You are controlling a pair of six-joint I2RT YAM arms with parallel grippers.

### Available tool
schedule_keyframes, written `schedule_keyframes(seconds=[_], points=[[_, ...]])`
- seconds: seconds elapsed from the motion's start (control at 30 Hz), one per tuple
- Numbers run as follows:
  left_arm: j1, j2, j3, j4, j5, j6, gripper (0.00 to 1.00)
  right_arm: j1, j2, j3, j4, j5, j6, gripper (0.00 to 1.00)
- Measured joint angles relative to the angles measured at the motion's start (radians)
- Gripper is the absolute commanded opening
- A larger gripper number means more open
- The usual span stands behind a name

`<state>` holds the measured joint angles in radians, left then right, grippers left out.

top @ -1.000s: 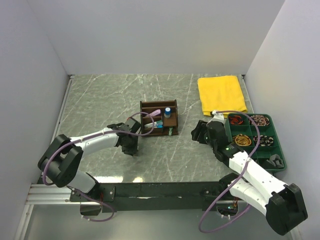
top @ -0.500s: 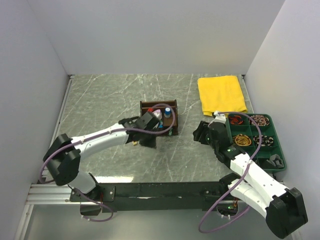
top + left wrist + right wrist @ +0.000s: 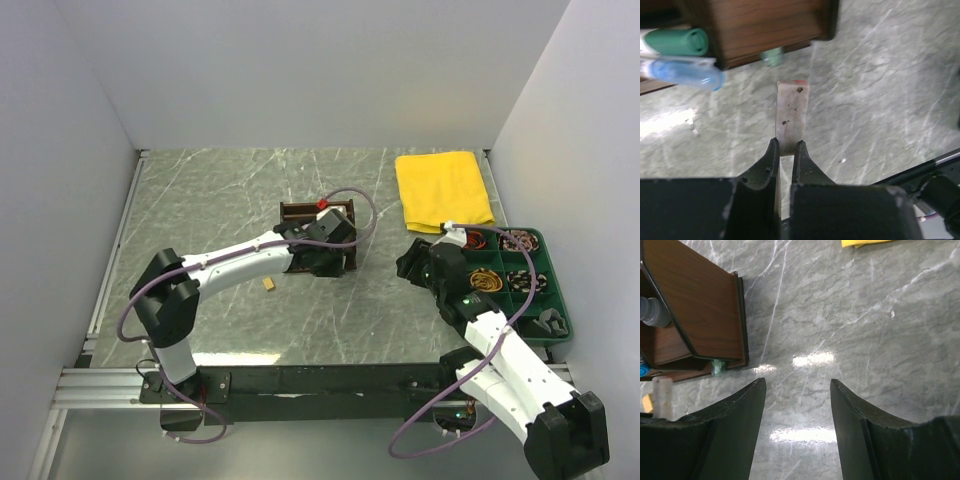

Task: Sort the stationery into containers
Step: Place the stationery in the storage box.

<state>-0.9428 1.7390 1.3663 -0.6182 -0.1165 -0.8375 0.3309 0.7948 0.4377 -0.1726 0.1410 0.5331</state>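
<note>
The place [image 3: 772, 56] for the eraser at the wooden box lies below and outward of my left gripper, which holds the eraser and will next move down and outward and free it.
My left gripper [image 3: 786, 145] is shut on a pale pinkish eraser [image 3: 792, 112], held upright just in front of the dark brown wooden organiser [image 3: 765, 25]. From above, this gripper [image 3: 333, 265] hangs over the organiser's [image 3: 300, 208] front right part. A green-capped pen [image 3: 680, 41] and a blue-capped pen [image 3: 685, 72] lie in the organiser. A green eraser [image 3: 772, 56] sits at its front edge. A tan eraser [image 3: 268, 286] lies on the table to the left. My right gripper [image 3: 797, 385] is open and empty over bare table, right of the organiser [image 3: 695, 315].
The dark green divided tray [image 3: 553, 300] with coiled bands stands at the right, beside my right arm. A folded yellow cloth [image 3: 443, 190] lies at the back right. A small bottle [image 3: 655, 312] stands in the organiser. White walls enclose the table on three sides.
My left arm has swung right, from the table left of the organiser to its front, carrying the pale eraser. The tan eraser is uncovered. My right gripper has shifted slightly right.
</note>
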Motion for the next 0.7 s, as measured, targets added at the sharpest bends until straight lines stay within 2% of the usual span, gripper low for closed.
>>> schedule_keyframes(seconds=[0.17,0.7], points=[[-0.018,0.047,0.047,0.002,-0.015,-0.026,0.01,0.0,-0.008,-0.003,0.0,-0.014,0.02,0.62],[-0.023,0.149,0.054,-0.039,-0.108,-0.092,0.01,0.0,-0.047,-0.039,0.001,-0.034,0.047,0.62]])
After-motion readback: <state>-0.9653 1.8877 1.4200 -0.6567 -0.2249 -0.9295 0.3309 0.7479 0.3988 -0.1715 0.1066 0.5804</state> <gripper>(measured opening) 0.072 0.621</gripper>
